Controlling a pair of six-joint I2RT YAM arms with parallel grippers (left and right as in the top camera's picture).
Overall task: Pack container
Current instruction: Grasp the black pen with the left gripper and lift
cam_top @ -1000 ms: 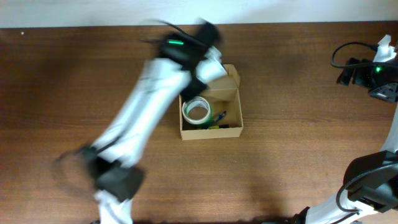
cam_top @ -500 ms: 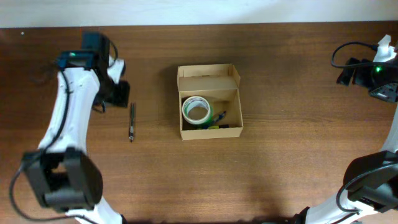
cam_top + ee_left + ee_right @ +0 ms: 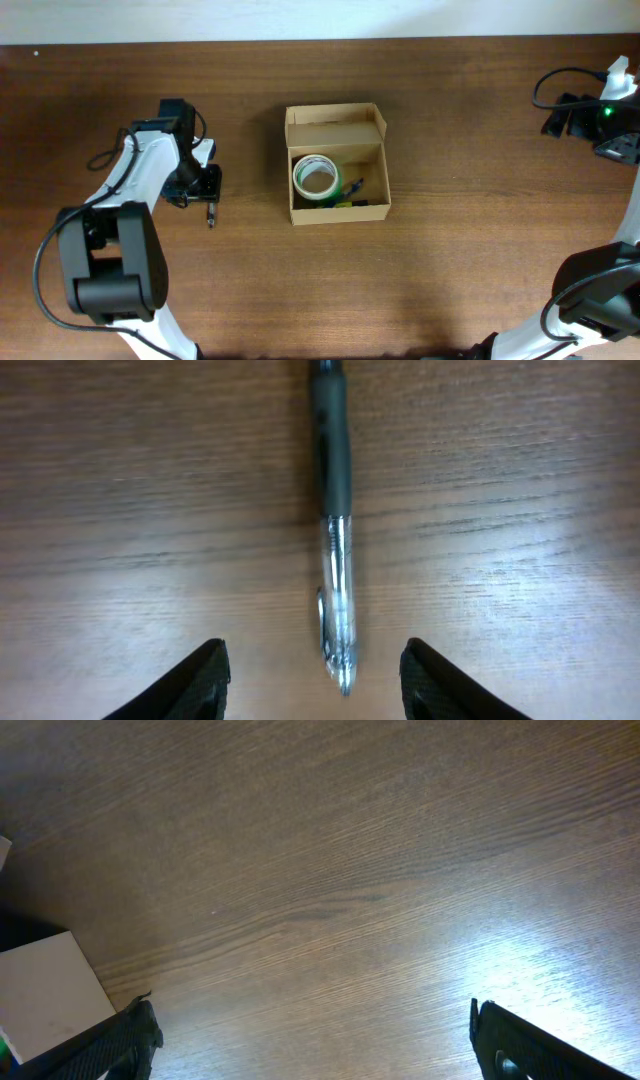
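Observation:
The pen runs lengthwise between my open fingers, so I will next lower my left gripper onto the pen's clear body near the dark grip and close there.
The container is a tan cardboard box in the middle of the table, with its flap lid open at the far side. Inside lie a tape roll and some pens. A pen with a dark grip and a clear barrel lies on the table left of the box. My left gripper is open right over it. In the left wrist view the pen lies between the spread fingers, apart from both. My right gripper is open and empty at the far right.
A black cable and a small green light are part of the right gripper at the table's far right edge. The side of the cardboard box shows at the left of the right wrist view. Bare brown wood surrounds the box.
My left arm swung from the box to the left side of the table, then came in over the pen. The box, its contents and the right arm have not moved.

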